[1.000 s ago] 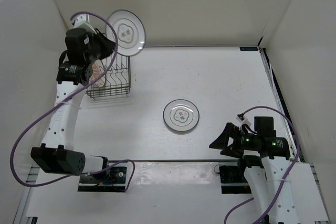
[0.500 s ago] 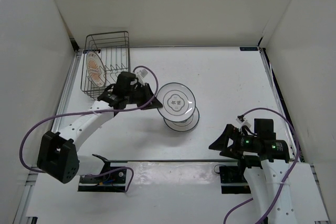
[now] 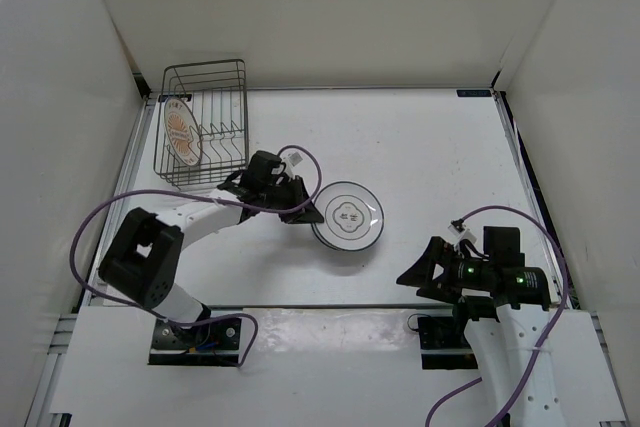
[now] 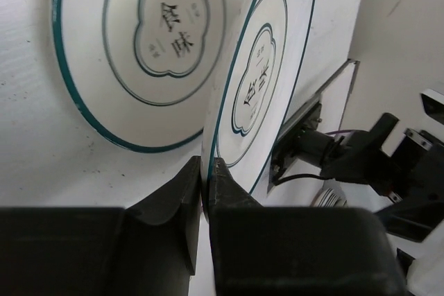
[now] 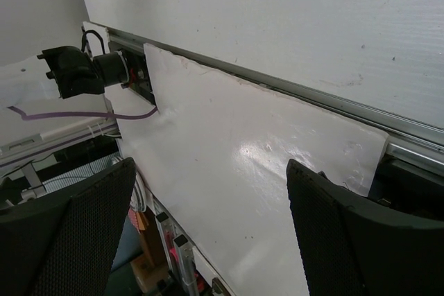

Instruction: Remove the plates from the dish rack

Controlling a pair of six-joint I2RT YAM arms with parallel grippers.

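The held plate is tilted over the flat-lying ringed plate (image 4: 166,30), so my left gripper should lower it toward that plate and then let go of its rim.
My left gripper (image 3: 306,214) is shut on the near-left rim of a ringed white plate (image 3: 348,214). It holds the plate low and tilted over a second ringed plate (image 3: 336,245) that lies flat mid-table. In the left wrist view the jaws (image 4: 207,179) pinch the held plate's (image 4: 260,81) edge, and the lying plate (image 4: 149,32) is beside it. The dark wire dish rack (image 3: 222,77) stands at the far left with the orange sunburst plate (image 3: 180,134) upright in it. My right gripper (image 3: 418,273) is open and empty, near the front right.
White walls enclose the table on the left, back and right. A metal rail (image 3: 330,306) runs along the near edge. The right wrist view shows the table's front panel (image 5: 229,171) and the left arm's base (image 5: 83,71).
The left arm has carried the ringed plate from above the rack to mid-table and lowered it, still tilted, over the lying plate. The right arm has not moved.
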